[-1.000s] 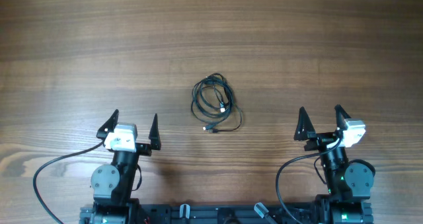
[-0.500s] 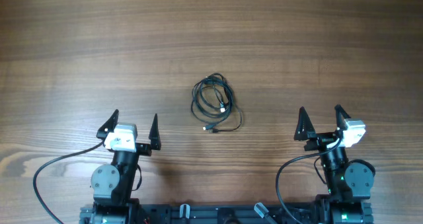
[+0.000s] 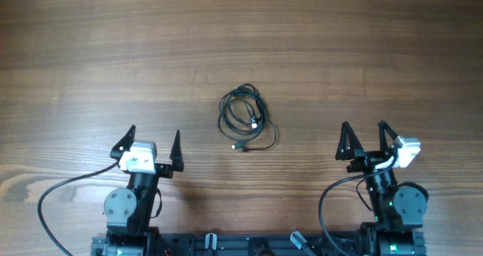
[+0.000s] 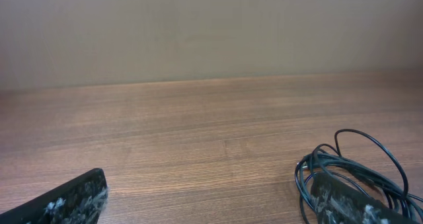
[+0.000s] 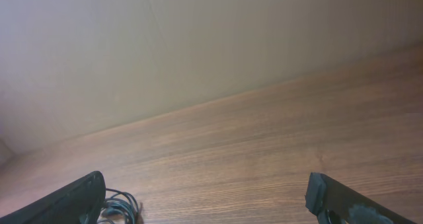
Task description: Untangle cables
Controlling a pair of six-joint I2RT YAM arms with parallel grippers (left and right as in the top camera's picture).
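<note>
My left gripper rises outward, turns toward the coil and lowers onto the coil's nearest edge next, since the coil lies beyond its open fingers.
The cables (image 3: 245,120) lie as one small coil of thin black wire with small plug ends at the middle of the wooden table. The coil also shows in the left wrist view (image 4: 360,168), partly behind the right finger, and at the lower left of the right wrist view (image 5: 120,204). My left gripper (image 3: 153,139) is open and empty, to the lower left of the coil. My right gripper (image 3: 364,137) is open and empty, to the lower right of the coil. Neither gripper touches the cables.
The wooden table (image 3: 241,44) spreads in all directions round the coil. Thick black arm cables (image 3: 56,195) loop near the arm bases at the front edge. A plain wall (image 4: 211,32) stands beyond the table's far edge.
My right gripper has turned slightly to the left. The left arm and the cables have not moved.
</note>
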